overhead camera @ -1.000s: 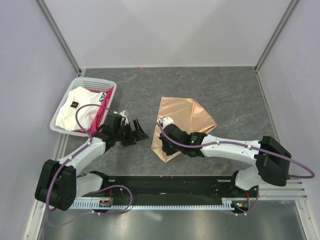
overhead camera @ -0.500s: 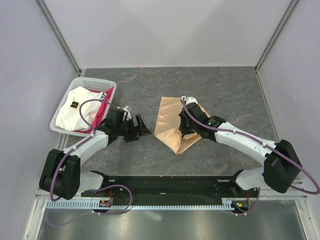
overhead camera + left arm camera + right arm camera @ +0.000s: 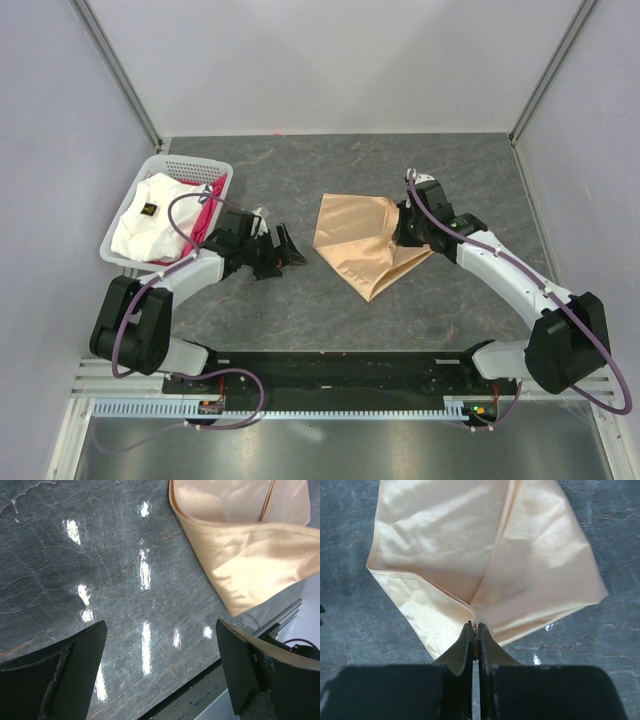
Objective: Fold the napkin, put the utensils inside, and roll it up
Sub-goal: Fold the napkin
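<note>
The napkin's pointed side corner [image 3: 427,252] [image 3: 599,594] lies to my right gripper's right in the top view. The gripper draws the napkin's sagging flap that way next, lowers it and releases.
The peach-tan napkin [image 3: 360,240] lies partly folded in the middle of the dark table; it also shows in the right wrist view [image 3: 485,565] and the left wrist view [image 3: 245,545]. My right gripper [image 3: 408,228] is shut on the napkin's corner at its right side [image 3: 475,630], holding a flap pulled over. My left gripper [image 3: 280,250] is open and empty, low over the bare table left of the napkin [image 3: 160,645]. No utensil is in view.
A white basket [image 3: 120,252] at the left holds a white cloth [image 3: 150,215] with a dark mark and a pink-red cloth [image 3: 205,205]. The table's front edge and a black rail [image 3: 340,370] lie near the arm bases.
My right gripper has carried the napkin's corner from the near left up and to the right, folding the cloth over. My left gripper has edged slightly right toward the napkin.
</note>
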